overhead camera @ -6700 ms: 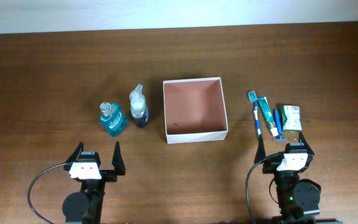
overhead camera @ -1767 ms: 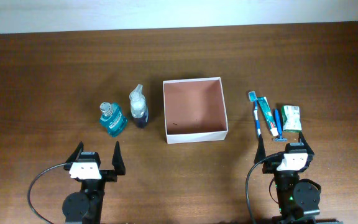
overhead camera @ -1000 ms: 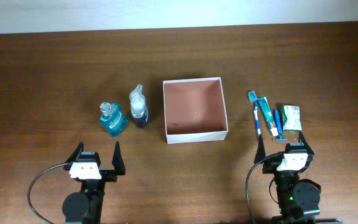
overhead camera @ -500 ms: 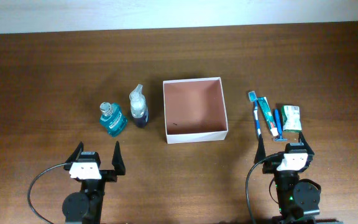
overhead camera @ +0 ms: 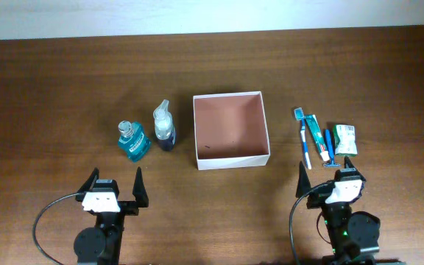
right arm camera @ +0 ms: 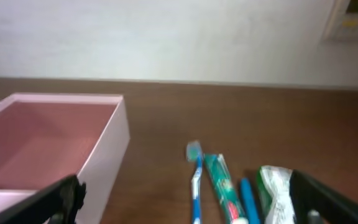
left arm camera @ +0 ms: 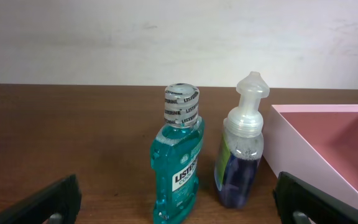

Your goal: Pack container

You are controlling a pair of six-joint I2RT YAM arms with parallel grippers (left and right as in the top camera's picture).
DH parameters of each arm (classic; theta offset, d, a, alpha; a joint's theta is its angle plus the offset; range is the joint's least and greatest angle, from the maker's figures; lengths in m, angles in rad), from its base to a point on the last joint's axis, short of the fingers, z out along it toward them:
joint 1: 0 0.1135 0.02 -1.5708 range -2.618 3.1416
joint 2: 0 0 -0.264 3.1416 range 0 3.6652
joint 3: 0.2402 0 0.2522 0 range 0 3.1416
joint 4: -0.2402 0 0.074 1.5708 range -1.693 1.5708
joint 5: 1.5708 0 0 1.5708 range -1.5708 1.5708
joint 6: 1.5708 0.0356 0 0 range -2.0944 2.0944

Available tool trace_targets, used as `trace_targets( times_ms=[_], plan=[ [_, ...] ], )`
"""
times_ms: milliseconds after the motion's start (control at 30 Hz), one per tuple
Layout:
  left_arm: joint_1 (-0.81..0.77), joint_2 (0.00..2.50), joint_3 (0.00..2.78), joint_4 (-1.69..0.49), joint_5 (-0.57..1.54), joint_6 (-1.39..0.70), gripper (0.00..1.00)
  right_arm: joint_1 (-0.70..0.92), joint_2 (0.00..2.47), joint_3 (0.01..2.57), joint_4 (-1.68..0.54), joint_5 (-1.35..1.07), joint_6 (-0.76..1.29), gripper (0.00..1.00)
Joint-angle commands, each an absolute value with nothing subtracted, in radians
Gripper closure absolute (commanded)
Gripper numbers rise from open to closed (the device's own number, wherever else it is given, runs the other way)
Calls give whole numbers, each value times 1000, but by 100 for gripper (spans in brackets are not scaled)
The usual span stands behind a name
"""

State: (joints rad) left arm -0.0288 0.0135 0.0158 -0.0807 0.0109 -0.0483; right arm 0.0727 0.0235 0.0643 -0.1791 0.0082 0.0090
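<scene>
The toothbrush (overhead camera: pixel 303 136) lies flat ahead; my right gripper should next move outward, tilt to point down and lower to the handle's middle.
The container (overhead camera: pixel 232 161), a shallow white-walled square box with a reddish-brown floor, stands mid-table with nothing in it. Left of it stand a teal mouthwash bottle (overhead camera: pixel 132 141) and a clear pump bottle (overhead camera: pixel 164 126). To its right lie a toothbrush (overhead camera: pixel 303 136), toothpaste (overhead camera: pixel 316 136), a blue razor (overhead camera: pixel 330 149) and a green-white packet (overhead camera: pixel 346 139). My left gripper (overhead camera: pixel 115 184) is open near the front edge, facing the mouthwash bottle (left arm camera: pixel 178 165) and pump bottle (left arm camera: pixel 241 152). My right gripper (overhead camera: pixel 328 177) is open just short of the razor, with the toothbrush (right arm camera: pixel 196 180) and packet (right arm camera: pixel 275 193) ahead.
A white wall runs along the table's far edge. Both arm bases sit at the near edge with black cables looping beside them. The container's wall (left arm camera: pixel 303 149) shows at the right of the left wrist view and its wall (right arm camera: pixel 107 155) at the left of the right wrist view.
My right gripper has shifted slightly to the left, still open. The left arm and all objects have stayed where they were.
</scene>
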Motion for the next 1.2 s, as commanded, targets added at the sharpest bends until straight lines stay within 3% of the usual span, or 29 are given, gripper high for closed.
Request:
trace_targets(
  times_ms=[0, 533, 1100, 1167],
  plan=[
    [-33, 7, 9, -80, 18, -36, 0, 64, 71, 206, -247, 18, 67, 2],
    [-33, 7, 9, -80, 18, -36, 1, 64, 851, 1066, -941, 53, 68, 1],
    [-33, 7, 9, -80, 18, -36, 0, 64, 1237, 1122, -963, 4, 30, 1],
    [-33, 7, 9, -80, 18, -36, 0, 64, 1277, 1122, -974, 4, 30, 7]
  ],
)
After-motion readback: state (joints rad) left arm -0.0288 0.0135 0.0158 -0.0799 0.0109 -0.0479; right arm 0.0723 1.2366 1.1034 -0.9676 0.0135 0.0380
